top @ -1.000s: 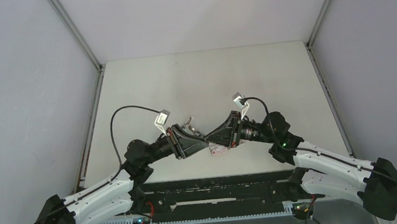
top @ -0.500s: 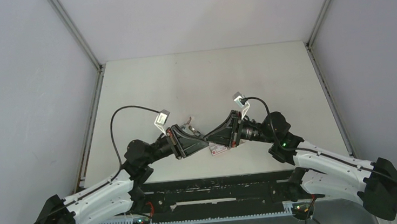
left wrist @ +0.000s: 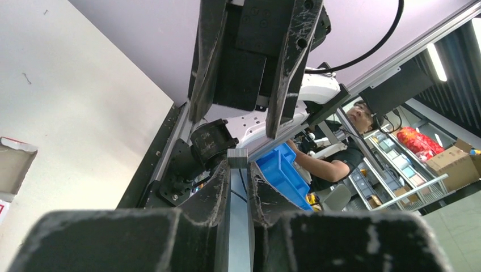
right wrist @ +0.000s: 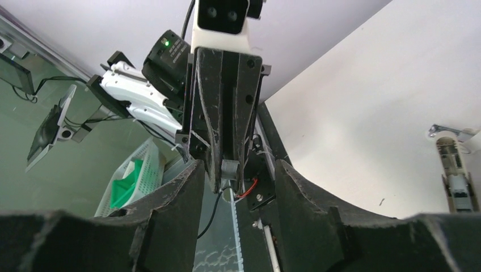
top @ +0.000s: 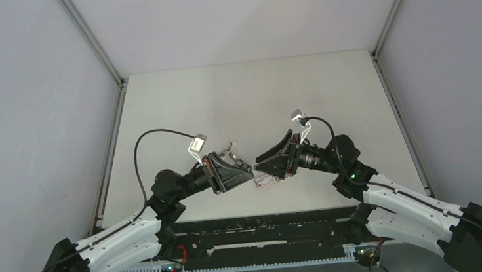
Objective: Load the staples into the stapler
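My left gripper tips downward next and lowers to the bare tabletop [top: 234,201] beside the staple box to release the staples, since they point sideways in midair.
The staples [left wrist: 237,158], a thin silvery-grey strip, are clamped between the fingers of my left gripper [top: 249,170], with the end poking out past the fingertips. My right gripper [top: 260,158] faces it tip to tip, a short way off, open and holding nothing. In the right wrist view the strip's end [right wrist: 230,168] shows between the left fingers, beyond my open right gripper [right wrist: 235,187]. The stapler [top: 230,151], small and white with its metal arm showing, lies on the table just behind the left gripper; it also appears at the right edge of the right wrist view [right wrist: 455,170].
A pinkish-red-and-white staple box [top: 265,182] with a tan tray lies on the table [top: 248,96] under the two grippers. Frame posts and grey walls stand along both sides. The arms' black base rail [top: 266,229] runs along the near edge.
My right gripper has opened, let go of the strip and drawn back a little to the right. My left gripper has stayed shut on the staples and stayed in place.
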{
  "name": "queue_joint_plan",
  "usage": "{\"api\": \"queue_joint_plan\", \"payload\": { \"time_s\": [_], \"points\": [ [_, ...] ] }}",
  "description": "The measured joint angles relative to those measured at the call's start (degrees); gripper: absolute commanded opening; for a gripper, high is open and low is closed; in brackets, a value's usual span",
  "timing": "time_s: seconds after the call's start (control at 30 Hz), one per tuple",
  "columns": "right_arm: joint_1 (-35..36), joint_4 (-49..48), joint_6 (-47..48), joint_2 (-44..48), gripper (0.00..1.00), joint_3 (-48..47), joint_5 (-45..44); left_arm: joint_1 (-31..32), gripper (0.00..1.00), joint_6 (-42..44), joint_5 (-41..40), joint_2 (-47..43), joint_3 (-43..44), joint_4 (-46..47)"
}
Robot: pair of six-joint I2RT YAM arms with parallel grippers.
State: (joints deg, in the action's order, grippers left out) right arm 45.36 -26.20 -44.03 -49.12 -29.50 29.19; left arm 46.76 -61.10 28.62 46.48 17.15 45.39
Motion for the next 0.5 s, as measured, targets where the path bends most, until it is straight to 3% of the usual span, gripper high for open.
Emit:
{"api": "queue_joint_plan", "payload": {
  "time_s": [0.17, 0.33, 0.5],
  "points": [
    [-2.6, 3.0, 1.2, 3.2, 0.49, 0.0, -0.2, 0.0, 0.14, 3.7, -0.2, -1.7, 0.0, -7.0],
    [-4.0, 8.5, 3.5, 6.1, 0.48, 0.0, -1.8, 0.0, 0.13, 15.4, -3.3, -1.4, 2.5, -27.5],
    [-4.2, 14.0, 5.8, 8.0, 0.48, 0.5, -3.7, 0.1, 0.11, 26.5, -7.9, 5.8, 6.6, -45.2]
  ]
}}
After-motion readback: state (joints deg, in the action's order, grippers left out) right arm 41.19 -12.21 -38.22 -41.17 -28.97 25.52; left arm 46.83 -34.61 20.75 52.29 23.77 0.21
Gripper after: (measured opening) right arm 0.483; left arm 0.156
